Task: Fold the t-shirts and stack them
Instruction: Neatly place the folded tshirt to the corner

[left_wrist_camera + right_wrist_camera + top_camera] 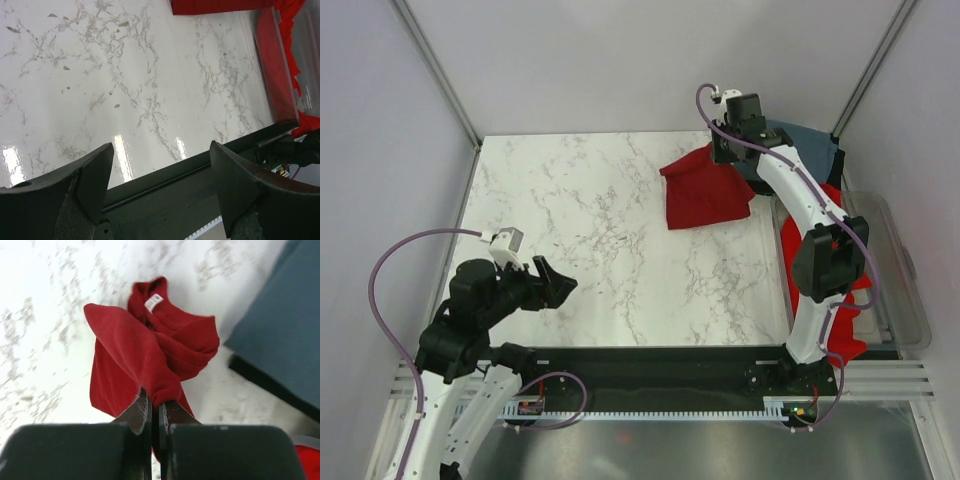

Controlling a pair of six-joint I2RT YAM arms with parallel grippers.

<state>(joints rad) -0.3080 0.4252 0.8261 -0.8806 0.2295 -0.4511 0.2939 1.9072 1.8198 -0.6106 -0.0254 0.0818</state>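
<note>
My right gripper will next lift the crimson t-shirt outward and to the right in the top view, and then lower it over the slate grey-blue t-shirt [802,140].
The dark crimson t-shirt [705,192] hangs folded from my right gripper over the table's back right. My right gripper [725,152] is shut on a raised fold of it. In the right wrist view the crimson t-shirt [150,335] rises into the right gripper [156,407], and its white neck label [153,302] shows. The slate grey-blue t-shirt [802,140] lies flat just behind, also in the right wrist view [280,325], with a black t-shirt edge [265,382] under it. A brighter red t-shirt [848,298] drapes at the right under the arm. My left gripper [555,285] hovers open and empty at the near left [162,175].
A clear plastic bin [900,270] stands off the table's right edge, with the brighter red cloth [287,25] hanging over its rim. The black rail [165,190] of the arm bases runs along the near edge. White marble table [580,210] spreads between the arms.
</note>
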